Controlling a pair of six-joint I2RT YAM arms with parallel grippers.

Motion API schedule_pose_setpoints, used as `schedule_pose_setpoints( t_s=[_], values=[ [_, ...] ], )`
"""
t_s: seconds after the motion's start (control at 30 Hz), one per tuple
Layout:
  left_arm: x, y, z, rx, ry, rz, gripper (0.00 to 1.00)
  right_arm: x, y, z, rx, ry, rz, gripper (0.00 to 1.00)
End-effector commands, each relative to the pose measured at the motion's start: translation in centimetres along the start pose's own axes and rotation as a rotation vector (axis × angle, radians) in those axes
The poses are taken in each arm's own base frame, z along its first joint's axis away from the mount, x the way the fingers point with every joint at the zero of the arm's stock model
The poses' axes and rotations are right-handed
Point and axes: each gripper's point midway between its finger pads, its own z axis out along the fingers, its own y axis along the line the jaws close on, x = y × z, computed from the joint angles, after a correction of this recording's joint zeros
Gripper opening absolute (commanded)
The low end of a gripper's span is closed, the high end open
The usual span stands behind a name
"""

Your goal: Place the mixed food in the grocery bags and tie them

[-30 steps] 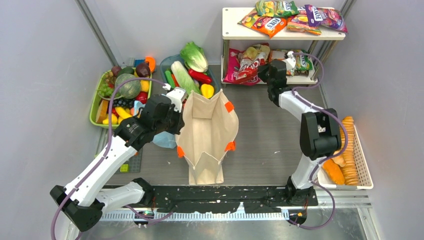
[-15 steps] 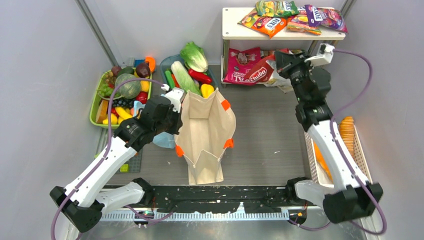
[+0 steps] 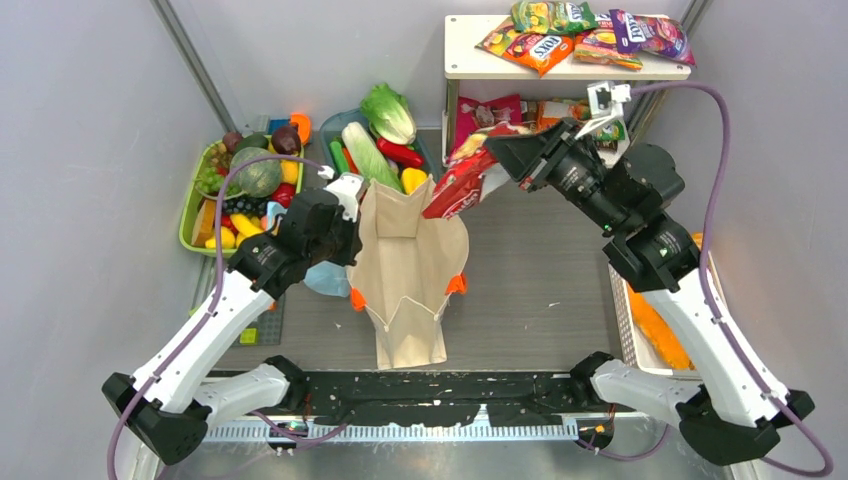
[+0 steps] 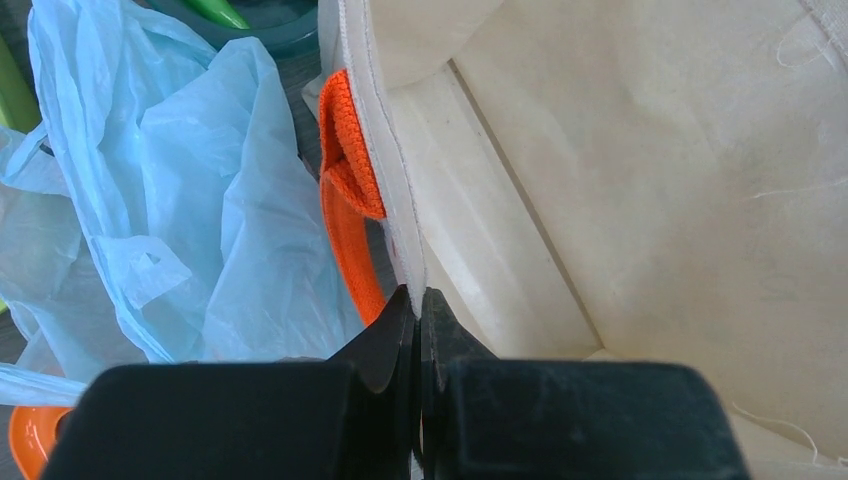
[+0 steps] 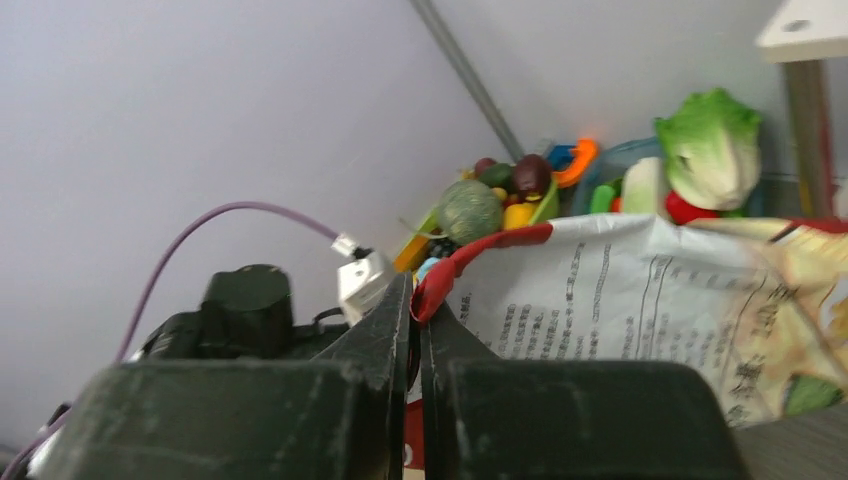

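I need to swing the packet in my right gripper toward the open tote [image 3: 410,270] next, which is below and to the left of it in the top view. I then need to lower the packet inside and let it go.
The beige canvas tote [image 3: 410,270] stands open mid-table, its orange handles at the rim. My left gripper [image 3: 355,232] is shut on the tote's left rim [image 4: 405,230], just beside an orange handle [image 4: 350,210]. The light-blue plastic bag [image 3: 325,280] lies crumpled left of the tote, also in the left wrist view [image 4: 170,200]. My right gripper [image 3: 497,157] is shut on the edge of a red snack packet [image 3: 462,182], which hangs tilted above the tote's far right corner. In the right wrist view the packet's printed back [image 5: 620,310] fills the right of the gripper [image 5: 415,290].
More snack packets [image 3: 560,40] lie on both levels of the white shelf [image 3: 470,65] at the back. A green tray [image 3: 190,215] with a round green melon [image 3: 258,178] and a bowl holding cabbage [image 3: 388,112] sit back left. A white mesh basket [image 3: 728,345] of bread is at the right.
My right arm pulled a red packet off the lower shelf and swung it left, to above the tote's mouth. The left gripper has stayed on the tote rim.
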Motion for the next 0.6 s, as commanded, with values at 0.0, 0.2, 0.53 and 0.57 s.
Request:
schedule_pose_setpoints(
  t_s=[0.0,0.2,0.53,0.57],
  values=[
    [-2.8,-0.1,-0.2,0.014,-0.089,-0.040,0.00,-0.8,6.1,-0.1,-0.174,0.063,-0.025,0.05],
    [-2.8,1.0,0.0,-0.010,-0.079,-0.076,0.00,0.4,9.3,-0.1,-0.257,0.064,0.113,0.05],
    [-2.5,0.2,0.7,0.071,-0.044,-0.126,0.00,5.9,11.8,0.7,-0.327,0.166,0.245,0.05],
    [-2.5,0.2,0.6,0.070,-0.044,-0.127,0.00,6.4,12.0,0.8,-0.333,0.176,0.251,0.05]
  ],
)
